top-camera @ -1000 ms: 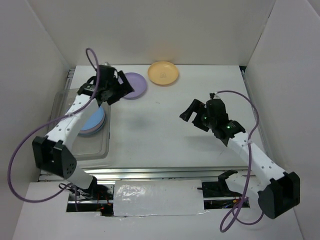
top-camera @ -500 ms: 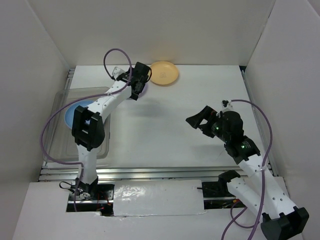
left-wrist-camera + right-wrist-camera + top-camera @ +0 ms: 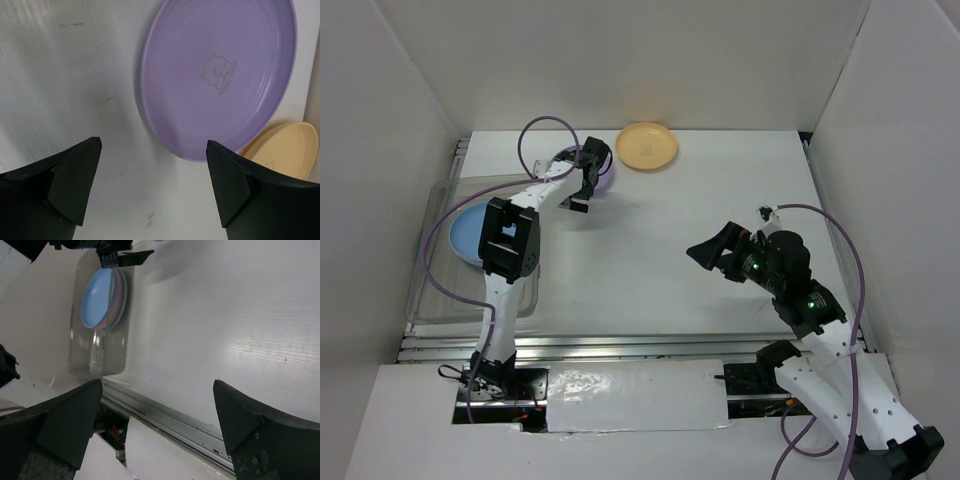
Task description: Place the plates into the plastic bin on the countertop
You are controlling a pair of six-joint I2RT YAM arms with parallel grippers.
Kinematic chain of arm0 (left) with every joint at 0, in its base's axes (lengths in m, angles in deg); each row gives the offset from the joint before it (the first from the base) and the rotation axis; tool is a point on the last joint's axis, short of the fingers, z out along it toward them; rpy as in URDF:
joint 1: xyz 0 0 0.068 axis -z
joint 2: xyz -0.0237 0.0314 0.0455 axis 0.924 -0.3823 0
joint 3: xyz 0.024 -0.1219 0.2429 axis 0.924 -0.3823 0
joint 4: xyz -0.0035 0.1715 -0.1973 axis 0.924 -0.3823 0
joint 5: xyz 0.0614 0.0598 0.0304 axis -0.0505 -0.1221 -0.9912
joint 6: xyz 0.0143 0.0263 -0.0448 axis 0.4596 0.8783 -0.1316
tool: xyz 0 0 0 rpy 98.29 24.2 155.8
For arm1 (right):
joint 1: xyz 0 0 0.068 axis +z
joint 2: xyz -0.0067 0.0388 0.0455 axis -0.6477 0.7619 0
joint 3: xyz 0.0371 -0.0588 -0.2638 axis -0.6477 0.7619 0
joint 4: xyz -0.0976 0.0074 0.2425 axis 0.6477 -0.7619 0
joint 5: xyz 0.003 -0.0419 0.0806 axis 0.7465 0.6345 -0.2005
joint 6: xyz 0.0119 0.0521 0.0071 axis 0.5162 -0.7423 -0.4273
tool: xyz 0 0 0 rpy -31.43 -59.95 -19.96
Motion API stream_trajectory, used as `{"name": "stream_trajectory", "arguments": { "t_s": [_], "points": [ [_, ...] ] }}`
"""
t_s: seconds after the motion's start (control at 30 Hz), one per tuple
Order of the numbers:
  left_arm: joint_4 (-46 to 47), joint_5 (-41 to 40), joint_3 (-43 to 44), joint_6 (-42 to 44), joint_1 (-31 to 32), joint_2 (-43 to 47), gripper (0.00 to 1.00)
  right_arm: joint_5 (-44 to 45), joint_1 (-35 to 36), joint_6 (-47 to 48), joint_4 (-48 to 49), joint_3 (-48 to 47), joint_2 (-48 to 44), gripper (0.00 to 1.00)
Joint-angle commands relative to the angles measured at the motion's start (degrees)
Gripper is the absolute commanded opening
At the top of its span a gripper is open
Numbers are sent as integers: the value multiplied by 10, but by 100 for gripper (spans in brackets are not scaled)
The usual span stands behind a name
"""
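The lilac plate's near rim (image 3: 151,123), on the plate's side by the bin, is the place my left gripper needs to lower to first, to get plates into the bin.
A lilac plate (image 3: 607,178) lies on the white countertop (image 3: 650,250) at the back, and an orange-yellow plate (image 3: 646,146) lies just right of it. My left gripper (image 3: 582,186) hovers over the lilac plate's near edge, open and empty. In the left wrist view the lilac plate (image 3: 217,75) lies just ahead of the open gripper (image 3: 152,185), with the orange-yellow plate (image 3: 285,150) behind it. The clear plastic bin (image 3: 432,290) at the left holds a stack of plates with a blue plate (image 3: 468,232) on top. My right gripper (image 3: 708,252) is open and empty above the table's right half.
In the right wrist view, the metal rail (image 3: 165,415) runs between the open gripper's (image 3: 155,425) fingers, with the bin (image 3: 95,355) and the blue plate (image 3: 97,297) at the upper left. White side walls (image 3: 880,150) close in both sides and the back.
My left arm has lowered towards the lilac plate. My right arm has pulled back towards the front right, still open.
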Motion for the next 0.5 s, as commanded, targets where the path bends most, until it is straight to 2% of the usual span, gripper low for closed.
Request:
{"name": "stream_trajectory", "arguments": {
  "t_s": [0.0,0.23,0.47],
  "points": [
    [-1,-21,45,-13,-3,-31,99,-13,9,20,-9,8,-18,100],
    [-4,-28,59,-6,-12,-62,99,-20,9,30,-20,0,-39,100],
    [-10,-37,77,9,-15,-88,90,-24,9,34,-30,-12,-58,100]
  ]
}}
